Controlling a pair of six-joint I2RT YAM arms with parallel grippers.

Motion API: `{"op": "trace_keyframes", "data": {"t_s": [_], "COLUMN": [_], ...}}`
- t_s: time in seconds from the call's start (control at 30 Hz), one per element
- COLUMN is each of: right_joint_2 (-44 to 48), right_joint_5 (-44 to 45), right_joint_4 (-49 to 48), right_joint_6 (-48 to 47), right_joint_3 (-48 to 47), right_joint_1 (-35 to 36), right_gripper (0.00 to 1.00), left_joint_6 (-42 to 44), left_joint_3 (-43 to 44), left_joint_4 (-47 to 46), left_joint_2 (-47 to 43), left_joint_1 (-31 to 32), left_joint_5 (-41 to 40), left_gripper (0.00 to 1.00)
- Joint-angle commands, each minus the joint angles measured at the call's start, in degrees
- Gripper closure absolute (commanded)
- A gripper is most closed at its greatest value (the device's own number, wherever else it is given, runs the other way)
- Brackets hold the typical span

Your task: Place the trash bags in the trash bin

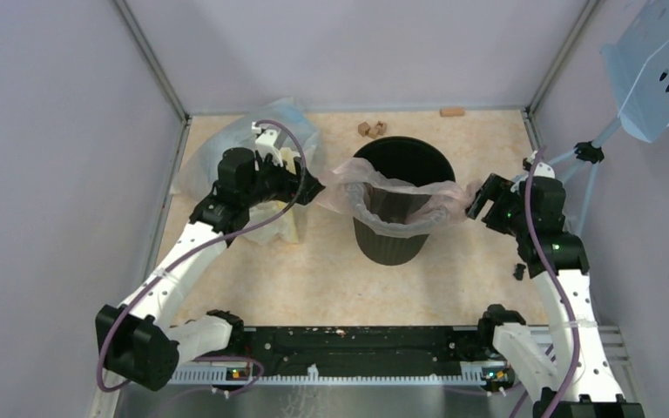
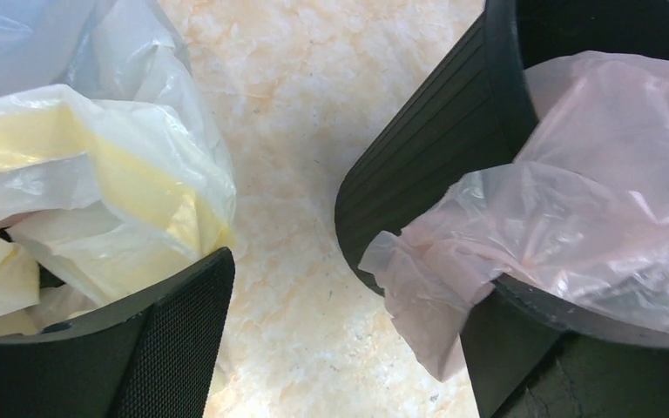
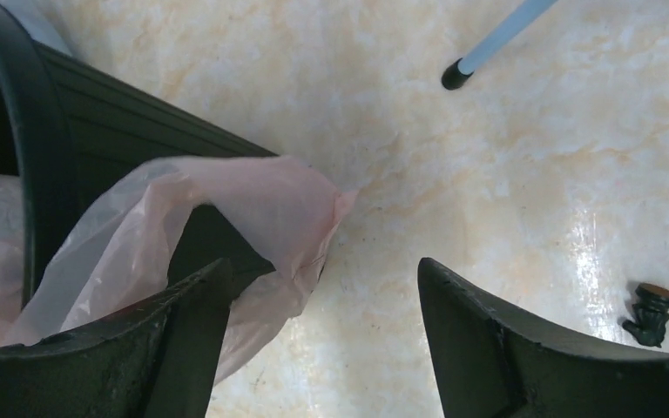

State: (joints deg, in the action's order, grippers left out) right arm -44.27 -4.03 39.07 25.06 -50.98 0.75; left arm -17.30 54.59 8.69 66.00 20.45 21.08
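Note:
Next, my left gripper tilts up flatter and closes on the bag's hanging flap (image 1: 334, 189), as this film lies between its open fingers.
The black ribbed trash bin (image 1: 390, 239) stands upright mid-table. A pale pink trash bag (image 1: 401, 198) lies in its mouth, its edges draped over the rim on both sides. My left gripper (image 1: 316, 188) is open at the bin's left side, and the bag's left flap (image 2: 575, 209) hangs over the rim (image 2: 496, 96) beside my right finger (image 2: 523, 357). My right gripper (image 1: 477, 203) is open at the bin's right side. In its wrist view the bag's right flap (image 3: 261, 209) drapes over the bin wall (image 3: 113, 122) and my left finger (image 3: 174, 348). Neither gripper pinches the film.
A heap of clear and yellowish plastic bags (image 1: 272, 148) lies at the back left, under my left wrist (image 2: 96, 183). Small brown blocks (image 1: 371, 129) sit near the back wall. A pale blue perforated stand (image 1: 662, 70) and its leg (image 3: 488, 48) are on the right, with a small black part (image 3: 653, 312).

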Motion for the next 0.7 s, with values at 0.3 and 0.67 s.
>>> {"op": "trace_keyframes", "data": {"t_s": [0.3, 0.67], "right_joint_2": [7.55, 8.88], "right_joint_5": [-9.63, -1.68], "right_joint_4": [0.3, 3.7], "right_joint_6": [-5.24, -4.4], "right_joint_3": [-2.56, -3.71], "right_joint_1": [0.34, 0.31], "right_gripper": [0.23, 0.22], "left_joint_6": [6.62, 11.09], "left_joint_3": [7.1, 11.55], "left_joint_4": [4.71, 8.34], "left_joint_2": [-5.96, -7.56], "left_joint_1": [-0.2, -0.18], "left_joint_5": [6.91, -2.42], "left_gripper": [0.01, 0.01]}}
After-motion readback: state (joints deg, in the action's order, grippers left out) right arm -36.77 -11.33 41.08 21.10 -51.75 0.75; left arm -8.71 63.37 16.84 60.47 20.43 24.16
